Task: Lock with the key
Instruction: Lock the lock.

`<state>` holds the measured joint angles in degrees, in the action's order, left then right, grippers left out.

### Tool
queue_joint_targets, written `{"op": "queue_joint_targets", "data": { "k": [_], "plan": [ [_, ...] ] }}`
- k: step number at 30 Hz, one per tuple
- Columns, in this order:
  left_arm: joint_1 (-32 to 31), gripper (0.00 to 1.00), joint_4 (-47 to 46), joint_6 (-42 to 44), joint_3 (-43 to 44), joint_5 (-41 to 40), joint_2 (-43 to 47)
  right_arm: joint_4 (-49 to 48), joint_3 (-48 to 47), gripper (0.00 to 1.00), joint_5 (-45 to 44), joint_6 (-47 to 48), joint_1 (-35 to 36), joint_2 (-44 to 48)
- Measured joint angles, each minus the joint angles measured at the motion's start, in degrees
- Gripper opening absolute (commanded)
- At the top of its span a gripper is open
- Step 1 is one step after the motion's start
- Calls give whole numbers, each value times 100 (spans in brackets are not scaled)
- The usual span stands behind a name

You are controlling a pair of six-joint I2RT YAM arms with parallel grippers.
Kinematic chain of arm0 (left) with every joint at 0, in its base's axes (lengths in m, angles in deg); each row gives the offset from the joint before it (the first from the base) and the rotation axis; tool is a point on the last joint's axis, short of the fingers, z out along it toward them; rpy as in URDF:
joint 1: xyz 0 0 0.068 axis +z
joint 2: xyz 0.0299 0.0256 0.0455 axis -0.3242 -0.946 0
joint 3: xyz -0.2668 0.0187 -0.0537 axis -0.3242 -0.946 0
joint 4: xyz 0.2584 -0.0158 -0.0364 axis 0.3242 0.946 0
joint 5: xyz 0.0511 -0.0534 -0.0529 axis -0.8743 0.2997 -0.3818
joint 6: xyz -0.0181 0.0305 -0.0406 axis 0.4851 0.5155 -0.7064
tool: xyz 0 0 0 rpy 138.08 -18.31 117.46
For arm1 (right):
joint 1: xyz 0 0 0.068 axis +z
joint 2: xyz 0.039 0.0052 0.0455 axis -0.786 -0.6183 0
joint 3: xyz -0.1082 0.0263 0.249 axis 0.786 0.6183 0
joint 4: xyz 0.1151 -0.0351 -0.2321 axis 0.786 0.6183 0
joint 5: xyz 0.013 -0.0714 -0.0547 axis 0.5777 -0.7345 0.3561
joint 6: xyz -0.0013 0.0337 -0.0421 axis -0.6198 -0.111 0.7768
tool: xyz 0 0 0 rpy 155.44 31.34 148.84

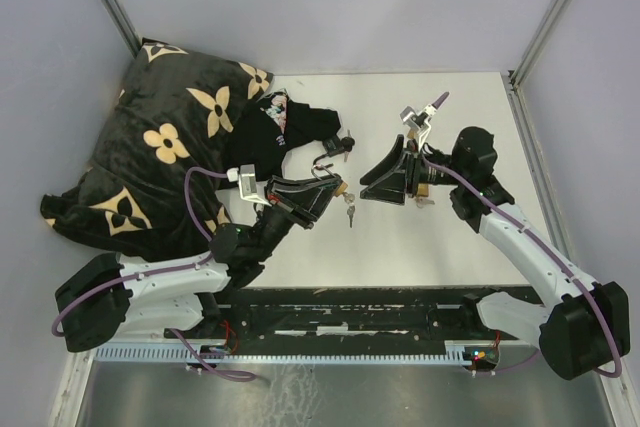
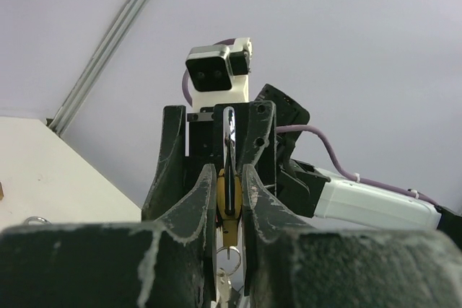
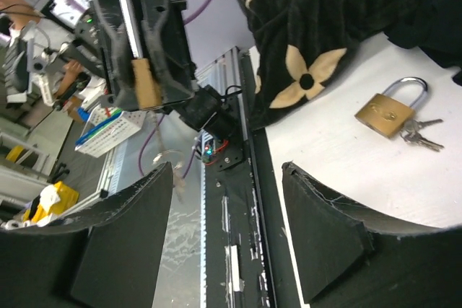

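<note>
My left gripper tips its fingers downward next, lowers the brass padlock onto the spot on the clear white tabletop below and releases it, since that spot is empty.
My left gripper (image 1: pixel 335 187) is shut on a brass padlock (image 2: pixel 229 194) and holds it above the table, silver shackle (image 2: pixel 229 133) pointing away from the wrist. A ring of keys (image 1: pixel 350 213) dangles from the lock's underside. In the right wrist view the held padlock (image 3: pixel 144 81) shows at the upper left between the left fingers (image 3: pixel 162 41), and the keys (image 3: pixel 173 172) are a blur below it. My right gripper (image 1: pixel 368 187) faces the lock from the right, a short gap away. Its jaws (image 3: pixel 227 171) are open with nothing between them.
A second brass padlock (image 3: pixel 386 112) with its own keys (image 3: pixel 420 132) lies on the white table (image 1: pixel 440 237), beside a black cloth (image 1: pixel 290 132). A black pillow with tan flowers (image 1: pixel 160 147) fills the back left corner. Grey walls surround the table.
</note>
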<state>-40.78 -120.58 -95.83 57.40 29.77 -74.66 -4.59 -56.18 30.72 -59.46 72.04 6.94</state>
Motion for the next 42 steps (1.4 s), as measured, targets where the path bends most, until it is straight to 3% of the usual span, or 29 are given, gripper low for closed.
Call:
{"op": "queue_joint_targets", "data": {
  "k": [7,16,22,33,42],
  "plan": [
    [0,3,-28,-4,0,24,-157,-750,55,68,317,-531,33,15],
    [0,3,-76,-13,48,190,-608,-800,74,63,407,-551,365,15],
    [0,3,-227,-13,50,195,-603,-323,68,51,455,-144,601,7],
    [0,3,-313,-15,50,197,-533,-50,55,6,470,109,640,-13],
    [-50,3,-181,258,-151,-2,-131,-26,-4,2,452,129,708,-74]
  ]
}}
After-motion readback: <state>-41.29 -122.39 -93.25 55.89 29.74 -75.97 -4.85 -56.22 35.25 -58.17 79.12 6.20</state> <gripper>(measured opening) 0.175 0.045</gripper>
